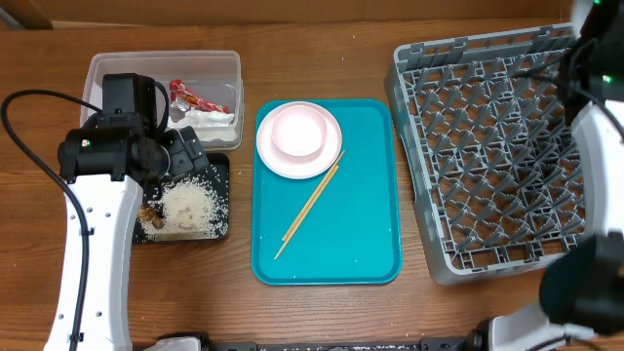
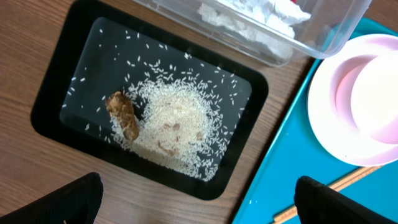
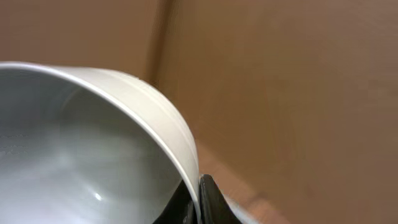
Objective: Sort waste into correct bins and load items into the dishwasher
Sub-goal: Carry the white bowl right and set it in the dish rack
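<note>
My right gripper turns the white bowl [image 3: 74,155] opening down next. It lowers it onto the dish rack's far wires and releases its rim, since it hangs above the rack.
My left gripper [image 2: 193,199] is open and empty above the black tray [image 2: 74,50], which holds a heap of rice grains [image 2: 174,127] and a brown food scrap [image 2: 123,115]. The tray also shows in the overhead view [image 1: 222,171]. The clear tub [image 1: 161,68] holds a red wrapper [image 1: 190,96] and white tissue [image 1: 210,119]. A white plate [image 1: 297,136] with a bowl on it and two chopsticks [image 1: 310,207] lie on the teal tray [image 1: 361,234]. My right gripper [image 3: 198,199] is shut on the rim of a white bowl [image 3: 74,155], up over the grey dish rack [image 1: 487,146].
The teal tray sits between the black tray and the dish rack. In the left wrist view its edge [image 2: 267,174] and the plate [image 2: 354,99] are at the right. Brown wooden table all around. The right arm [image 1: 595,97] stands over the rack's right side.
</note>
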Controlling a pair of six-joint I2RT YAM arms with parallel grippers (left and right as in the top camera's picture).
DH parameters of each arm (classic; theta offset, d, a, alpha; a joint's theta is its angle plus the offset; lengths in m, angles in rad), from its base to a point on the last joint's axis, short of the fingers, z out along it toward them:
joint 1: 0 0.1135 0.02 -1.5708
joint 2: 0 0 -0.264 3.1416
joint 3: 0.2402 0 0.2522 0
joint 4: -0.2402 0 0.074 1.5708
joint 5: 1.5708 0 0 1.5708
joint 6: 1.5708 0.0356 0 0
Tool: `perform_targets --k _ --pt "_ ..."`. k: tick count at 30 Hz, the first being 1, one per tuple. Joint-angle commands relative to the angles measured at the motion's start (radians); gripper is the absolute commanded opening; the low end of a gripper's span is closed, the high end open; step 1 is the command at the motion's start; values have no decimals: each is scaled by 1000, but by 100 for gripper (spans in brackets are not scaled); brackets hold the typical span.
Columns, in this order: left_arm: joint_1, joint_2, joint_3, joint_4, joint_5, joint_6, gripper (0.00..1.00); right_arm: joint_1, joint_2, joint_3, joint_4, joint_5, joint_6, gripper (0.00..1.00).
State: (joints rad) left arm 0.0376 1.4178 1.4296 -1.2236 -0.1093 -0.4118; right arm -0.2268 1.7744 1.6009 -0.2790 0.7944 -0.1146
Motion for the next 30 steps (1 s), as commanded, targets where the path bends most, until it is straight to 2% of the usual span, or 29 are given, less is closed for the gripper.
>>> perform_targets --k 1,5,13,24,28,29,30 --pt "5 0 12 2 -2 -7 100 -37 121 9 122 318 -153 4" --pt "5 0 12 2 -2 -7 100 -68 241 9 261 470 -250 4" --pt "5 0 12 2 -2 -7 100 -68 380 9 268 522 -229 4" --pt "5 0 12 2 -2 -7 100 16 385 8 -102 389 128 4" --pt "5 0 12 2 -2 -7 100 47 385 8 -203 389 198 4" --pt "5 0 12 2 -2 -7 100 54 385 9 -220 389 198 7" --pt "5 0 12 2 -2 -7 100 62 385 9 -240 389 198 17"
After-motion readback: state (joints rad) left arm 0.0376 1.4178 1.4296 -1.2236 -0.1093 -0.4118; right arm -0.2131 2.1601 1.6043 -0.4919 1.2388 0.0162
